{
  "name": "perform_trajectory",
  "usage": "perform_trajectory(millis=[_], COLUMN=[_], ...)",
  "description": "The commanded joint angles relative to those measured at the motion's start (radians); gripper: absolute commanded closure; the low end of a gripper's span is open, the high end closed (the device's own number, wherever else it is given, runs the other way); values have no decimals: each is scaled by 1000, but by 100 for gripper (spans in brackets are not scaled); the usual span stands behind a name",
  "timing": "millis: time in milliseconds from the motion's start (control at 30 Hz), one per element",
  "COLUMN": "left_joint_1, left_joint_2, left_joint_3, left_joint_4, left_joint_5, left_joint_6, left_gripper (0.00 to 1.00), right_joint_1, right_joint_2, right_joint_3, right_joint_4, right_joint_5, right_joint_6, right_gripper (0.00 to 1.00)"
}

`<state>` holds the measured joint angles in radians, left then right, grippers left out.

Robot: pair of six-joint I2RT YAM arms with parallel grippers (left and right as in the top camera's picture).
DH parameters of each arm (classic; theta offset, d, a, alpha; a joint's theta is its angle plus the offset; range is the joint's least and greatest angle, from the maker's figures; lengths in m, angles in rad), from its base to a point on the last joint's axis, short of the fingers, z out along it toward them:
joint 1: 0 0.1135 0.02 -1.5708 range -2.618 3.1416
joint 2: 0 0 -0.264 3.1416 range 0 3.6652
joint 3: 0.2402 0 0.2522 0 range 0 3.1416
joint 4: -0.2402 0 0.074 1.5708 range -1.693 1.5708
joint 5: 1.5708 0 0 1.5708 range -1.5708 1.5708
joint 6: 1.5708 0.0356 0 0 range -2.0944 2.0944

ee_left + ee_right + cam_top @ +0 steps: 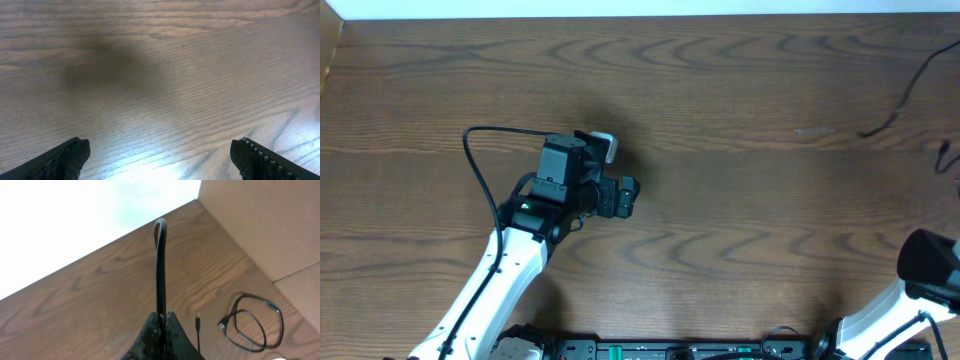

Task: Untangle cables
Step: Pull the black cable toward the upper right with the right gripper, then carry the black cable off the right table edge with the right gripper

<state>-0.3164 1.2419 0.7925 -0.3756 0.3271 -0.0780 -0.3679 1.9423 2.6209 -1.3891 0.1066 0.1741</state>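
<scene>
I will lower my right gripper over to the table by the cardboard wall (245,283) next and release the thin black cable, as the table is below it, to its right in the wrist view.
My right gripper (161,316) is shut on a thin black cable (160,265) that rises from between the fingertips and bends over at its top. A second black cable (252,325) lies coiled on the table to its right, and a small plug end (197,317) lies beside the fingers. In the overhead view a thin black cable (898,100) runs across the table's far right corner. My left gripper (160,160) is open and empty over bare wood; it also shows in the overhead view (620,196) left of centre. No cable is near it.
A brown cardboard wall (260,225) stands along the table's right side. The wooden table (740,200) ends at a white strip along the far edge. The left arm's own thick black cable (472,160) loops out to its left. The right arm (928,265) sits at the bottom right.
</scene>
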Motion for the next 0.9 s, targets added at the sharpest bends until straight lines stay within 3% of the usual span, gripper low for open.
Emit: perform_trajectory(millis=[0, 200, 567, 867], left_joint_1=[-14, -38, -127, -199], left_joint_2=[4, 4, 4, 7], left_joint_3=[2, 2, 2, 2], left_joint_4=[5, 8, 34, 109], left_joint_5=[-4, -11, -58, -78], left_joint_6=[6, 5, -45, -74], left_gripper=[4, 4, 4, 4], right_joint_1=[-4, -27, -60, -138], right_joint_2=[99, 235, 383, 467], right_joint_3=[9, 9, 9, 9], right_joint_4=[25, 122, 402, 525], right_joint_5=[38, 173, 215, 229], right_joint_6=[-11, 16, 25, -42], right_gripper=[99, 99, 99, 99])
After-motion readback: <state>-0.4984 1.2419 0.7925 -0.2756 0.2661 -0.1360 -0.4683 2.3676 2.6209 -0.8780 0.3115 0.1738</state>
